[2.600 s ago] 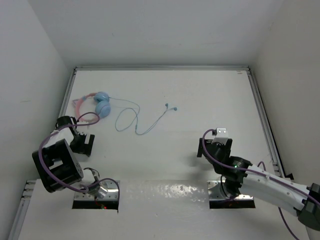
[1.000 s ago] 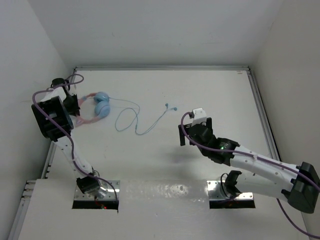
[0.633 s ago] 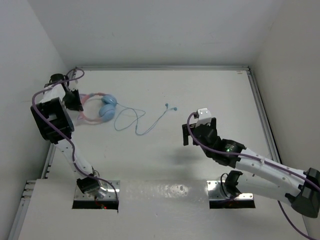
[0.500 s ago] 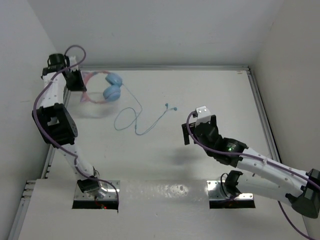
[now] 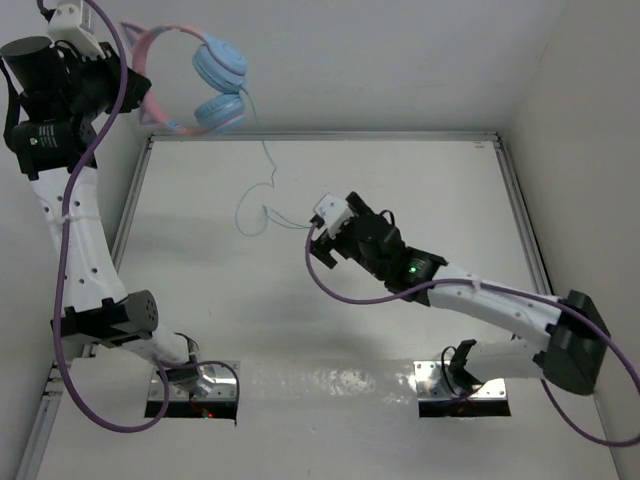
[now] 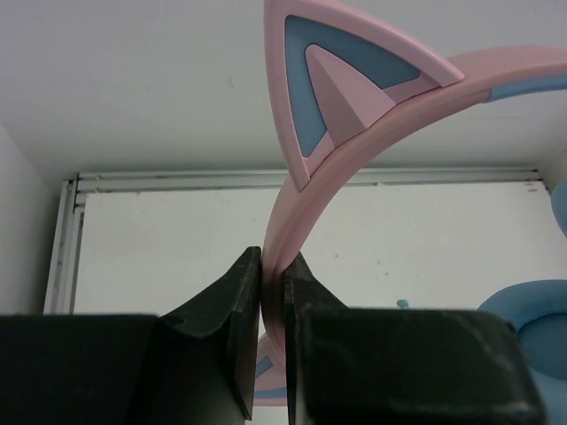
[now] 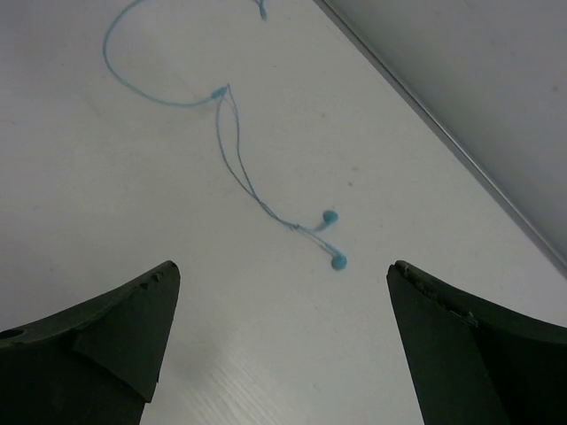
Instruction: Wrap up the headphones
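Note:
Next, my right gripper lowers its open fingers to the left in the top view around the cable's loose loop (image 5: pixel 239 222) (image 7: pixel 111 68), since the loop lies below it that way.
My left gripper (image 5: pixel 118 72) is raised high at the far left, shut on the pink headband (image 6: pixel 276 232) of the headphones (image 5: pixel 218 68). In the left wrist view a cat-ear point (image 6: pixel 341 84) rises above the jaws. The two light blue ear cups (image 5: pixel 220 112) hang in the air to the gripper's right. The thin pale blue cable (image 5: pixel 243 214) drops from them and loops on the white table. My right gripper (image 5: pixel 318 242) hovers open low over the table. The cable's two small blue ends (image 7: pixel 334 239) lie just ahead of its fingers (image 7: pixel 133 323).
A metal rail (image 5: pixel 320 135) edges the white table (image 5: pixel 430 190) at the back and along both sides. White walls stand close behind and to the left. Purple robot cables (image 5: pixel 75 190) loop along both arms.
My left gripper has lifted the headphones off the table and high up at the far left, the cable trailing up after them. My right gripper has moved left to the cable's end.

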### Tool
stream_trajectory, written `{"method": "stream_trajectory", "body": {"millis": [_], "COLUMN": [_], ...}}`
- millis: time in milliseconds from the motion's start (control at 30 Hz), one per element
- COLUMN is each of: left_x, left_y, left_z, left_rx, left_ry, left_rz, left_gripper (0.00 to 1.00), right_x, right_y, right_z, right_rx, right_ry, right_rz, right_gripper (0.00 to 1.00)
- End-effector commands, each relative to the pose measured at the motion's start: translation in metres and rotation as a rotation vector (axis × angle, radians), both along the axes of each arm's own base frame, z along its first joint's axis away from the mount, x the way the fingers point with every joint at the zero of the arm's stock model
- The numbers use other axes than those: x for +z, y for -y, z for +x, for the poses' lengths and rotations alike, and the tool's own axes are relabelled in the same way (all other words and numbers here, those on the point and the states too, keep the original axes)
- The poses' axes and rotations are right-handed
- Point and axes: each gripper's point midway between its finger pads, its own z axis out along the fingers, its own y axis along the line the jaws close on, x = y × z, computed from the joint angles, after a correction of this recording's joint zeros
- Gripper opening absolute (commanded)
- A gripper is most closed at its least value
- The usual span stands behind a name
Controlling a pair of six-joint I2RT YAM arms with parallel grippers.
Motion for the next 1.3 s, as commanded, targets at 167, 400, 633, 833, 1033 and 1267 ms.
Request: {"method": "stream_trajectory", "body": {"millis": [167, 400, 633, 833, 1033, 1267], "left_x": [0.038, 0.020, 0.017, 0.009, 0.000, -0.015], "left_y": [0.011, 0.006, 0.001, -0.002, -0.005, -0.010], "left_z": [-0.009, 0.003, 0.010, 0.011, 0.013, 0.018], "left_rx": [-0.028, -0.005, 0.010, 0.025, 0.028, 0.041], "left_ry": [0.089, 0.037, 0.027, 0.001, -0.023, -0.060], "left_rz": [-0.075, -0.108, -0.105, -0.102, -0.112, -0.120], "left_gripper": [0.00, 0.00, 0.00, 0.00, 0.00, 0.00], "right_x": [-0.001, -0.001, -0.058, -0.076, -0.112, -0.149], "right_y": [-0.093, -0.139, -0.182, -0.204, -0.194, -0.224], "right_z": [0.039, 0.019, -0.004, 0.029, 0.063, 0.029], "right_rx": [0.177, 0.301, 0.402, 0.270, 0.061, 0.261], "right_ry": [0.120, 0.030, -0.060, -0.084, -0.075, -0.292], "right_rz": [0.065, 0.341, 0.281, 0.344, 0.319, 0.211], "right_gripper": [0.99, 0.99, 0.99, 0.99, 0.92, 0.01]}}
